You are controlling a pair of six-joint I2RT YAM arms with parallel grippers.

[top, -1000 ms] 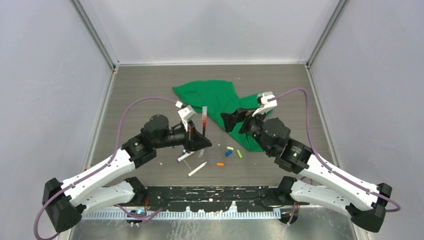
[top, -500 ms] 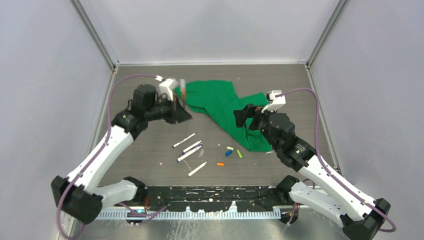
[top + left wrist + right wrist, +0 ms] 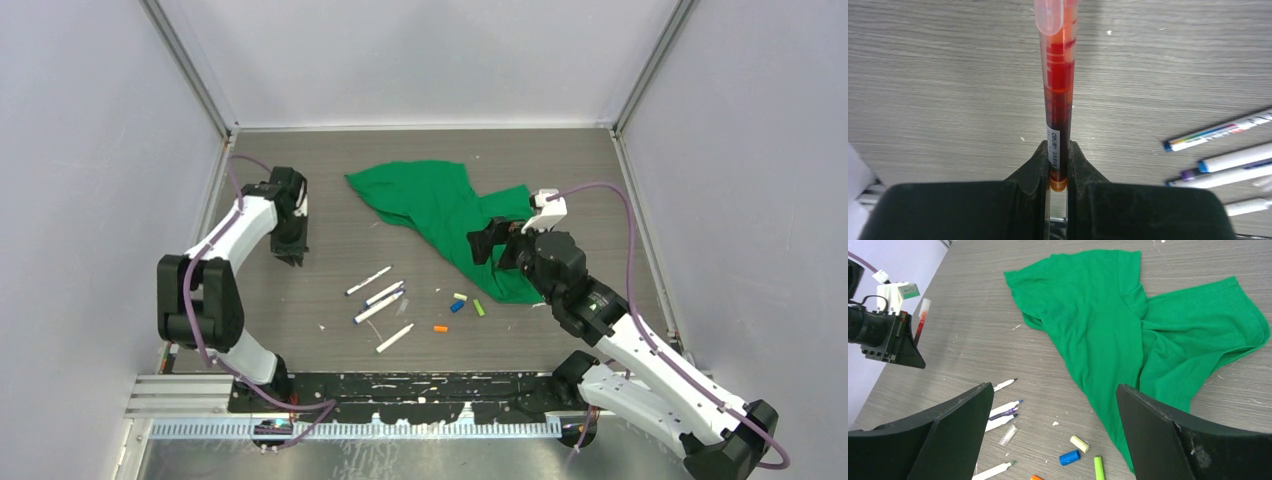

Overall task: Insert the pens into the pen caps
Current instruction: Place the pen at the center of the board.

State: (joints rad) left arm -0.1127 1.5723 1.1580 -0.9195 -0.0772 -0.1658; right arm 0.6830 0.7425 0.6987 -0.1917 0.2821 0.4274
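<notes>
The bare tabletop lies below the left gripper, clear of the white pens, so the gripper should next go down and slightly back, and let go of the red pen there.
My left gripper (image 3: pixel 1058 147) is shut on a red-barrelled pen (image 3: pixel 1058 90) near its orange end, and a clear cap (image 3: pixel 1052 15) covers the far end. This gripper (image 3: pixel 291 248) hangs at the table's left side, apart from the other pens. Several white pens (image 3: pixel 369 280) lie loose mid-table, also in the right wrist view (image 3: pixel 1004 408). Short pen caps lie beside them: yellow (image 3: pixel 1079 443), blue (image 3: pixel 1069 458), green (image 3: pixel 1098 467), orange (image 3: pixel 440 328) and clear (image 3: pixel 1008 435). My right gripper (image 3: pixel 1054 390) is open and empty above them, by the cloth's edge (image 3: pixel 490 240).
A crumpled green cloth (image 3: pixel 440 205) covers the middle to right of the table, its lower edge close to the caps. Grey walls and metal rails enclose the table. Small white flecks are scattered near the pens.
My left arm swung from mid-table out to the far left, carrying the red pen. The loose pens it hid now show. My right gripper shifted slightly right and stayed open.
</notes>
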